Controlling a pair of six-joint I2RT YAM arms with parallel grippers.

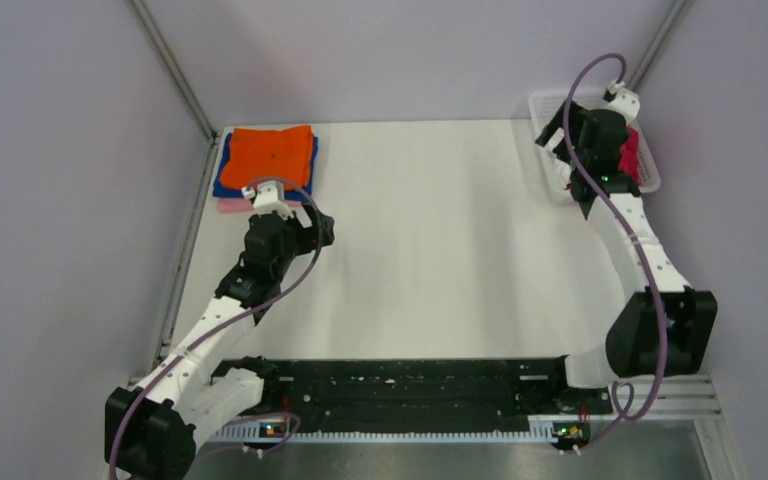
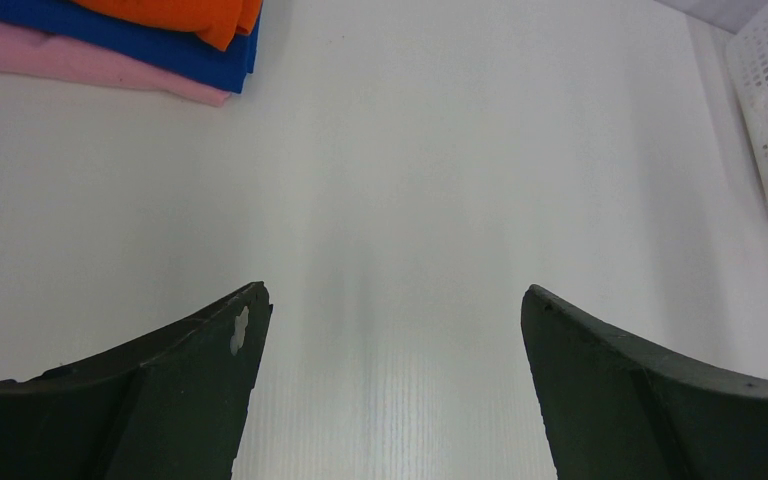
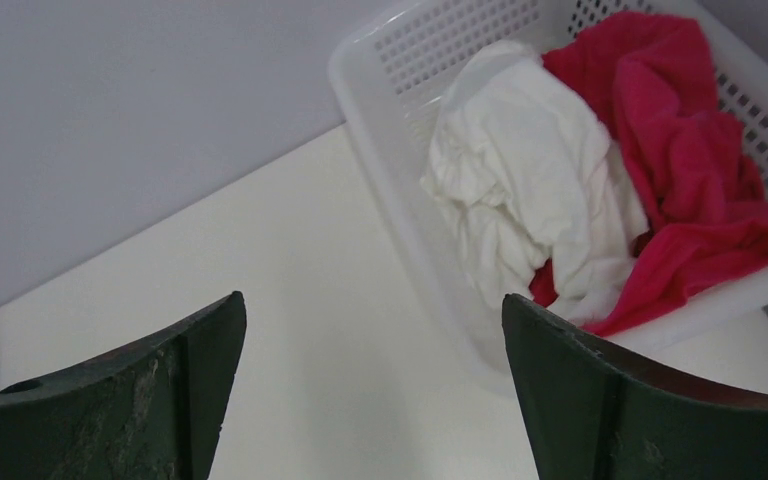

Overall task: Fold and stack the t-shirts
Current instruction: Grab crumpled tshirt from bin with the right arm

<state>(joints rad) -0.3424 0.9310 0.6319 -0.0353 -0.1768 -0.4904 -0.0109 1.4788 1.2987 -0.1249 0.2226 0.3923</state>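
Note:
My right gripper needs to move outward and down next, onto the white t-shirt's far part (image 3: 514, 112), because the white t-shirt lies over part of the magenta t-shirt.
A folded stack of t-shirts lies at the table's far left: orange t-shirt (image 1: 272, 155) on top, blue t-shirt (image 2: 160, 45) under it, pink t-shirt (image 2: 50, 60) at the bottom. My left gripper (image 2: 392, 300) hangs open over bare table just in front of the stack, nothing between its fingers. At the far right, a crumpled white t-shirt (image 3: 530, 180) and a magenta t-shirt (image 3: 690, 150) lie in the white mesh basket (image 3: 400, 60). My right gripper (image 3: 372, 305) is open above the basket's left side, holding nothing.
The basket (image 1: 545, 110) sits against the back right corner, close to the lilac wall (image 3: 110, 130). A metal frame rail (image 1: 188, 250) runs along the table's left edge. White tabletop (image 1: 440, 230) spreads between the two arms.

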